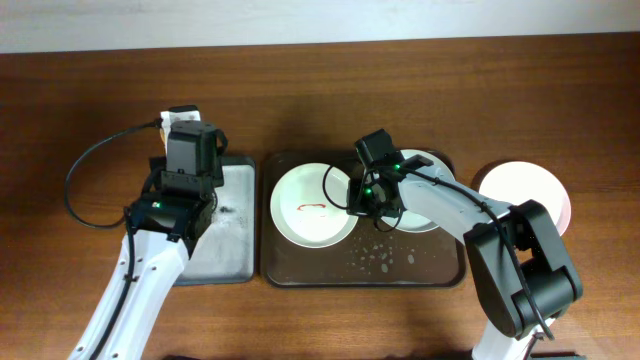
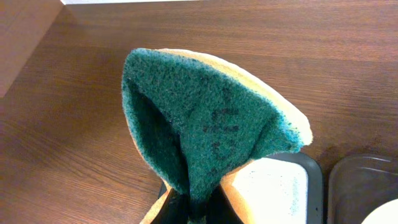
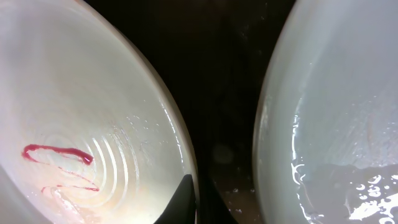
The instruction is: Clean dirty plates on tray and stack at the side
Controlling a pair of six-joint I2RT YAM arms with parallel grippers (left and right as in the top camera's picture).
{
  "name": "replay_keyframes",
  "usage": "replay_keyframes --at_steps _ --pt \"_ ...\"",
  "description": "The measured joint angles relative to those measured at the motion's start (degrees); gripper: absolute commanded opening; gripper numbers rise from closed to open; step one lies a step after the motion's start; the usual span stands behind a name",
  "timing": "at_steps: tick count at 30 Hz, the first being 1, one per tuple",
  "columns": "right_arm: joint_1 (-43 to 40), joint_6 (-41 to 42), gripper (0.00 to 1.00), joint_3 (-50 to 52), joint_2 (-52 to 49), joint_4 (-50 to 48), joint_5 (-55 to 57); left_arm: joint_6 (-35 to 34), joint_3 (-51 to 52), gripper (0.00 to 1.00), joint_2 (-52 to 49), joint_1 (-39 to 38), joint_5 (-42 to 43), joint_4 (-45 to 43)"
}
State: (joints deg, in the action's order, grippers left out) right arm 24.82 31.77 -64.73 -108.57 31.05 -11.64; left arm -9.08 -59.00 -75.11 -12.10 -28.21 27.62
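The left gripper needs to wipe the smeared plate and then lower the sponge [image 2: 211,124] onto the grey tray's white lining [image 2: 275,186] to release it, because the lining lies below the gripper.
On the dark brown tray [image 1: 300,272] lie two plates. The left plate [image 1: 312,205] carries a red squiggle; the right plate [image 1: 428,218] is wet and partly under my right arm. A third plate [image 1: 525,190] sits on the table to the right of the tray. My right gripper [image 1: 362,200] is shut on the right rim of the left plate. In the right wrist view, the fingers [image 3: 198,202] straddle the smeared plate's [image 3: 93,124] rim, with the wet plate [image 3: 336,112] to the right. My left gripper [image 2: 196,214] is shut on a folded green and yellow sponge [image 2: 211,124].
A smaller grey tray [image 1: 230,230] with white lining lies left of the brown tray, under my left arm; it also shows in the left wrist view [image 2: 280,186]. Water drops lie on the brown tray's front part [image 1: 375,258]. A black cable loops at far left [image 1: 75,190].
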Motion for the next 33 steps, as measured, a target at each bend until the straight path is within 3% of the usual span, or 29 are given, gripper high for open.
replay_keyframes --at_steps 10,16,21,28,32,33 --pt "0.0 0.0 0.04 0.0 0.0 0.0 0.0 0.0 0.0 0.0 -0.2 0.0 1.0 1.6" --pt "0.0 0.0 0.04 0.0 0.0 0.0 0.0 -0.9 0.1 0.0 -16.6 -0.1 15.8 8.8" --pt "0.0 0.0 0.04 0.0 0.0 0.0 0.0 -2.6 0.1 0.0 -21.9 -0.1 26.8 9.2" --pt "0.0 0.0 0.04 0.0 0.0 0.0 0.0 -2.8 0.2 0.0 -22.0 -0.1 29.5 3.4" --pt "0.0 0.0 0.04 0.0 0.0 0.0 0.0 -2.8 -0.5 0.0 -21.9 -0.1 27.1 6.3" --pt "0.0 0.0 0.16 0.0 0.0 0.0 0.0 -2.7 -1.5 0.0 -21.5 -0.1 26.7 8.0"
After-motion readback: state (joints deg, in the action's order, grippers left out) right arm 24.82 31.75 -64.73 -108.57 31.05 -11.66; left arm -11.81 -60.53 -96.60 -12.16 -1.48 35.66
